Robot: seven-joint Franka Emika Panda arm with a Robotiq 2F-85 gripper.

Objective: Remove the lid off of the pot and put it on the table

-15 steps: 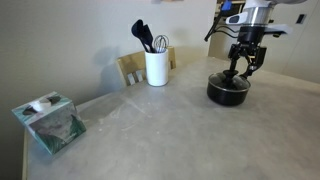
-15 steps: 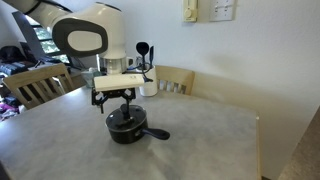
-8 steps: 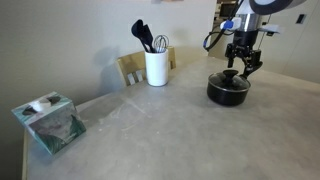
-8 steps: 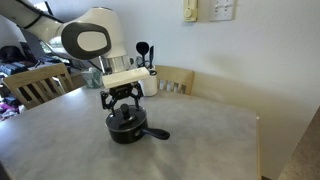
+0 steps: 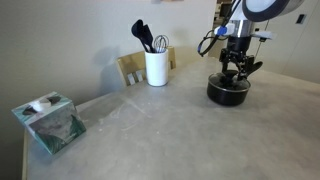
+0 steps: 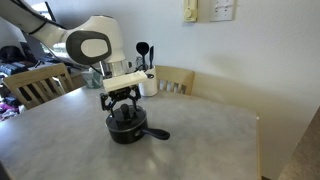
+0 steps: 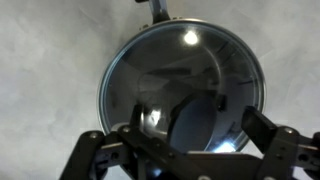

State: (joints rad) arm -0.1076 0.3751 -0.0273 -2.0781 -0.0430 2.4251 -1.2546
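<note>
The gripper keeps its height over the lid next, then brings both fingertips together onto the sides of the dark knob.
The black pot stands on the grey table in both exterior views, its long handle pointing sideways. The glass lid lies on the pot, metal rim all round, and its dark knob shows close under the wrist camera. My gripper hangs just above the lid with the knob between its jaws. The jaws stand wide apart, with one finger left and one finger right of the knob, neither touching it. The gripper also shows over the pot in both exterior views.
A white utensil holder with black utensils stands at the table's back edge. A green tissue box sits at the near corner. Wooden chairs stand round the table.
The arm has shifted and the wrist has turned a little above the pot. The jaws stay open and the lid has not moved.
</note>
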